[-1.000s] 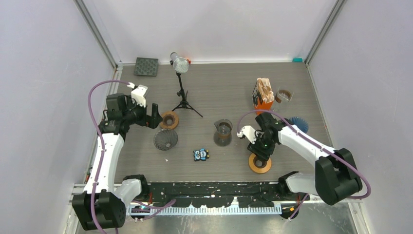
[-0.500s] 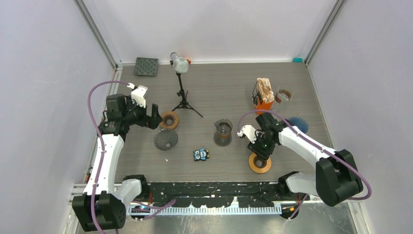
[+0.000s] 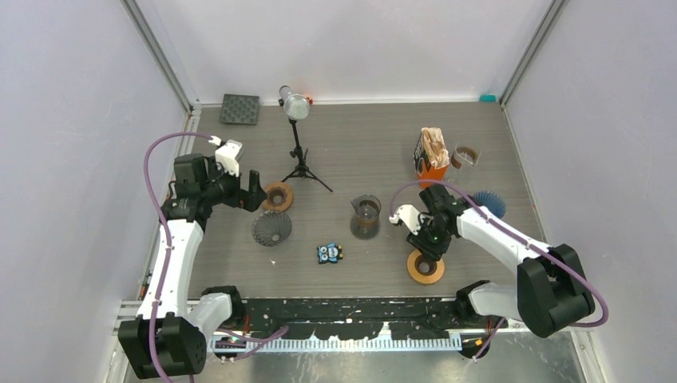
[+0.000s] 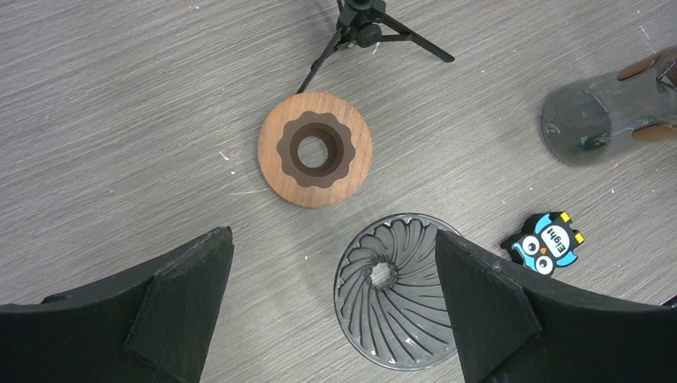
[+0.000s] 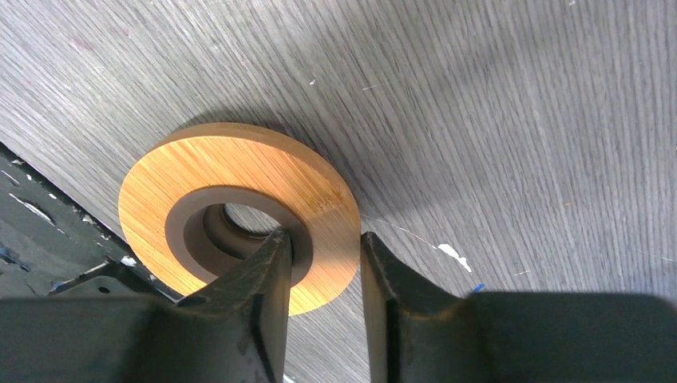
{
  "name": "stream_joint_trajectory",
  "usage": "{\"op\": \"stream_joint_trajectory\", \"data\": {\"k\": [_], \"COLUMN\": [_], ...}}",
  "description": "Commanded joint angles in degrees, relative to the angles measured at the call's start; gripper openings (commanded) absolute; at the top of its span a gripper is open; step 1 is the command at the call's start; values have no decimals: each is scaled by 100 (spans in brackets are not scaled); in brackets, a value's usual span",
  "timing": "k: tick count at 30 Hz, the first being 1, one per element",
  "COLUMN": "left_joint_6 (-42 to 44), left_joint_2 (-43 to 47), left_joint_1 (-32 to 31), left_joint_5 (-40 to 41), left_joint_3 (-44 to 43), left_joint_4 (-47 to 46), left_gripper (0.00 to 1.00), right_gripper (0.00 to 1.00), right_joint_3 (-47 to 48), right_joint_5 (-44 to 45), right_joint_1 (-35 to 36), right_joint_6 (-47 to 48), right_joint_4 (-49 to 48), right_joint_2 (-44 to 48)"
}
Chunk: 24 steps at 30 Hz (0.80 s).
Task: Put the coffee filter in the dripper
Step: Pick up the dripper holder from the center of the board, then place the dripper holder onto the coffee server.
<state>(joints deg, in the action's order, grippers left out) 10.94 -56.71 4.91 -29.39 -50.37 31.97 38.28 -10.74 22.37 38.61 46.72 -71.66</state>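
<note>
My right gripper will next raise the bamboo ring, carry it outward over the glass carafe's opening [image 3: 366,207], which is uncovered, and lower it there to release it.
The clear glass ribbed dripper [image 3: 271,228] lies on the table, and in the left wrist view [image 4: 399,295] it is seen from above. My left gripper [image 4: 331,235] hovers over it, open wide and empty, next to a dark wooden ring [image 4: 315,149]. Brown paper filters [image 3: 433,144] stand in an orange holder at the back right. My right gripper [image 5: 321,239] is low at the front right. Its jaws straddle the band of a bamboo ring [image 5: 207,171], with one finger in the hole and one at the outer edge.
A glass carafe [image 3: 366,217] stands mid-table and a thick owl figure [image 3: 329,253] lies in front of it. A microphone on a tripod [image 3: 297,152] stands behind the dark wooden ring. A blue ribbed cone [image 3: 488,203] and a cup [image 3: 465,155] are at the right. A black pad [image 3: 239,109] lies at the back left.
My right gripper has shifted very slightly at the bamboo ring. The left arm and the objects have not moved.
</note>
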Motion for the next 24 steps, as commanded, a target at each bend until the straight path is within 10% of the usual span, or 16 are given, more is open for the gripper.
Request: {"op": "stream_joint_trajectory", "data": {"k": [1, 9, 24], "left_joint_6": [-22, -30, -43], "left_joint_2": [40, 33, 121], "left_joint_1": [28, 23, 20], "left_joint_5": [-155, -169, 110], "left_joint_3": [10, 12, 16], "left_joint_4": [-226, -244, -317], "left_gripper": [100, 100, 100], "right_gripper": [24, 4, 5], "right_joint_3": [320, 1971, 5949], "right_joint_5": [-243, -470, 249], "right_joint_1": [13, 22, 807], "right_joint_6": [-130, -907, -1956], "right_joint_4": [149, 808, 1654], "right_joint_2": [12, 40, -2172]}}
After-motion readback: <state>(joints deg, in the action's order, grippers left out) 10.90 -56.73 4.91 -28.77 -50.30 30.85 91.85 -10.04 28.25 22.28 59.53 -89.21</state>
